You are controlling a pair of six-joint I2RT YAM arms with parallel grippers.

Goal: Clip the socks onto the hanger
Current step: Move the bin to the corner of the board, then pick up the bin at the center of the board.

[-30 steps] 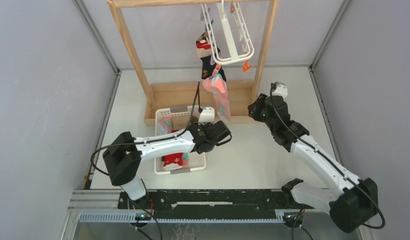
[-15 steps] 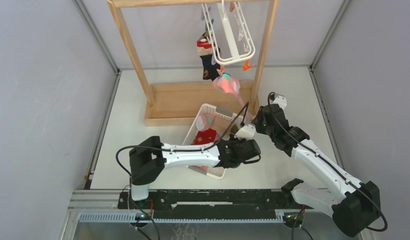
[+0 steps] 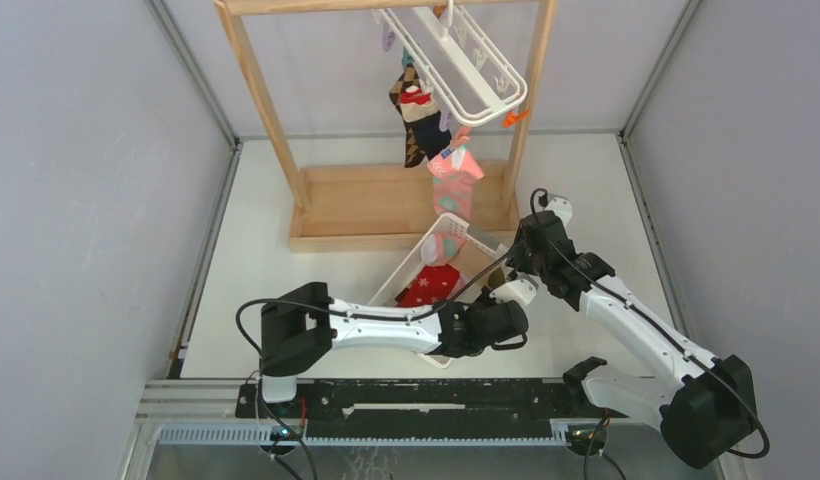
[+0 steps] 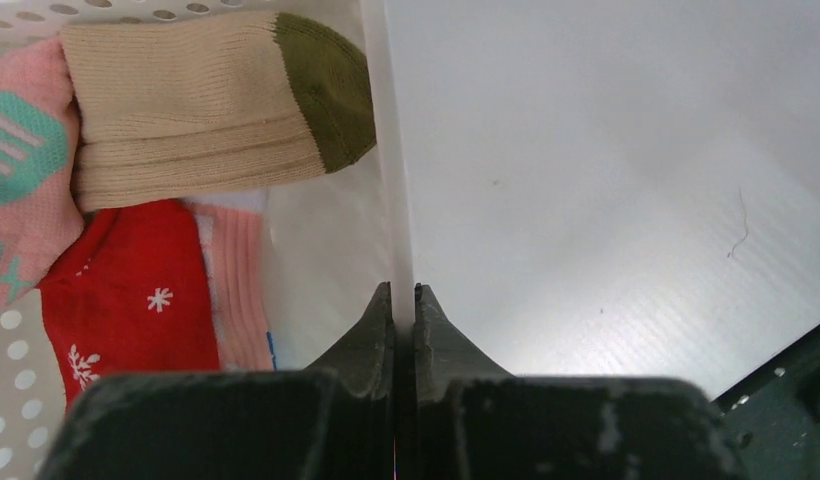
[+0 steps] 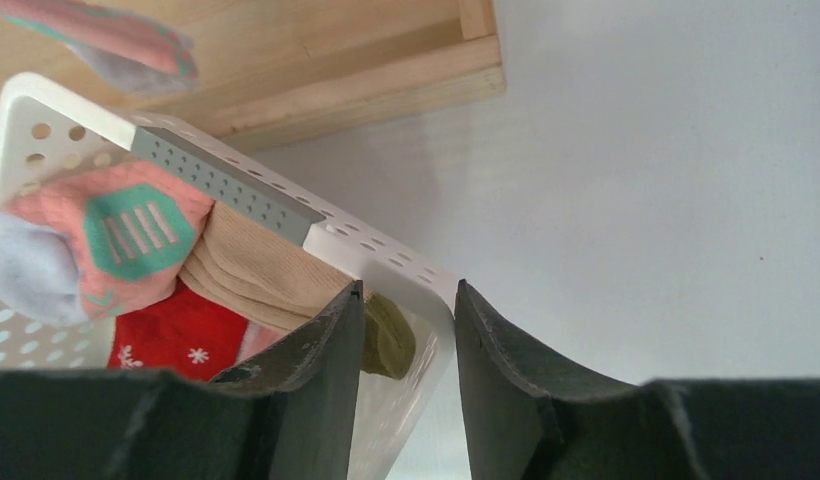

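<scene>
Next, my left gripper turns back toward the black bar, swinging the basket's thin side (image 4: 401,255), and releases it, because the basket stands at an angle to the rack.
The white hanger (image 3: 464,62) dangles from the wooden rack's top bar, with a brown-red-cream striped and dark sock (image 3: 418,112) and a pink sock (image 3: 454,176) clipped under it. More socks lie in the white basket (image 3: 422,262): red with snowflakes (image 4: 126,300), pink with teal (image 4: 21,170), and beige with an olive toe (image 4: 206,110). My left gripper (image 4: 404,290) is shut on the basket's thin side wall (image 4: 391,150). My right gripper (image 5: 406,290) is open, its jaws astride the basket's corner rim (image 5: 386,262).
The wooden rack's base (image 3: 386,205) lies behind the basket, its two posts rising to the top bar. An orange clip (image 3: 514,117) hangs at the hanger's right end. Grey walls close in both sides. A black rail (image 3: 416,398) runs along the near edge.
My left gripper has dragged the basket rightward and turned it toward the right arm. The right gripper has dropped to the basket's corner and opened wider. The hanger has swung round.
</scene>
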